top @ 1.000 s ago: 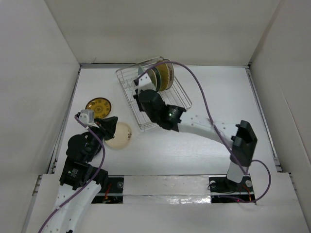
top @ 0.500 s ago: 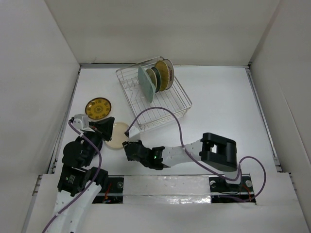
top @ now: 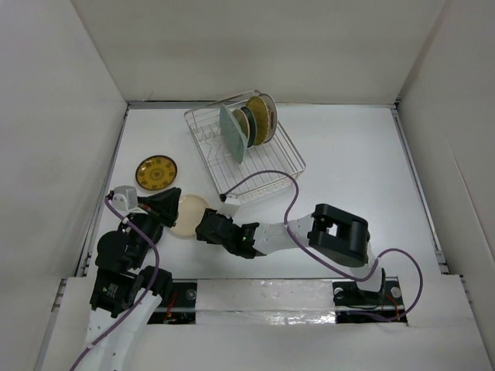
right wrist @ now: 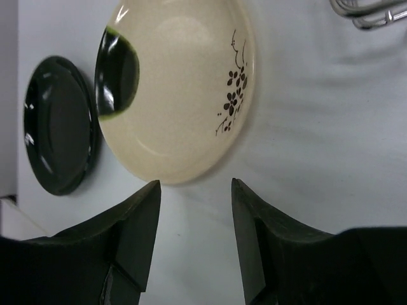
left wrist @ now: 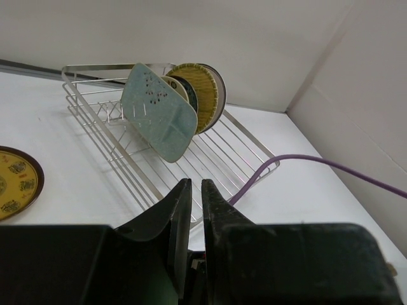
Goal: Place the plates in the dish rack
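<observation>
My open right gripper slides toward the cream plate next and brings the plate's nearest rim [top: 192,233] [right wrist: 186,180] between its fingers, as they are still short of it.
The dish rack [top: 255,166] stands at the back with a pale green rectangular plate [top: 232,133] and a few round plates [top: 260,118] upright in its tines. On the table lie a cream plate [top: 188,215] with a flower print, a brown-and-yellow patterned plate [top: 156,172] and a dark plate [right wrist: 57,124]. My right gripper [right wrist: 196,184] is open and low, its tips just short of the cream plate's [right wrist: 178,95] rim. At that plate's left edge my left gripper [top: 172,205] is shut and holds nothing. It faces the rack [left wrist: 127,162].
White walls enclose the table on three sides. The right arm's purple cable [top: 263,182] loops over the rack's front corner. My right arm lies low across the table in front of the rack. The patterned plate [left wrist: 16,181] is near the left wall.
My right arm left the pale green plate standing in the rack, swung down to the cream plate and opened. The left arm drew back slightly toward the near edge.
</observation>
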Available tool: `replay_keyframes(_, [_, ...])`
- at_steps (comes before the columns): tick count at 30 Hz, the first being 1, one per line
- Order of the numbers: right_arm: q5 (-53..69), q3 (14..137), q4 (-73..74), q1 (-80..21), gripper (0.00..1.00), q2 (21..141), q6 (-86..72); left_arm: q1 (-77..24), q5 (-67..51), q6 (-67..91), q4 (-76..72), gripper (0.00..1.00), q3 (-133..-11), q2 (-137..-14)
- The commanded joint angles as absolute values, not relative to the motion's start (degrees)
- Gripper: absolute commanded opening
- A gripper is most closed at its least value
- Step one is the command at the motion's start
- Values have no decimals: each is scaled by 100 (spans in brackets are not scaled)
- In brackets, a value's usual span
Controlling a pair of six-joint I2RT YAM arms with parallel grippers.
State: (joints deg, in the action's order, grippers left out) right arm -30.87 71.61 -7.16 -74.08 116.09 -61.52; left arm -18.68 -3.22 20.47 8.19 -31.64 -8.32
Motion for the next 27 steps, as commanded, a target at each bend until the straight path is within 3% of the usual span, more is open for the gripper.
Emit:
replay_keyframes(1, [-3094,7050,-1212,-7287,53,11882,-7522,-1898,-466,2083,606,10,-3208,-730])
replay_keyframes(10, [-3076,6952,-1379,-7233,37,12278,-8446,-1898,-475,2083,606,10,-3217,-668])
replay_keyframes(11, [-3041,6917,-1476,-7233,27,12278,-8525,-1898,-475,2083,615,10,-3217,-677])
replay_keyframes(14, [-3023,6742,-1582,-7286,10,12226,-8639,-1898,-475,2074,624,10,-3226,-686])
replay_keyframes(17, [-3224,6417,-1679,-7417,0,11902,-8579,-1898,-475,2074,624,10,-3226,-668])
replay_keyframes(27, [-5114,6249,-729,-8121,0,10197,-6140,-1898,-334,2057,659,11,-3252,-712])
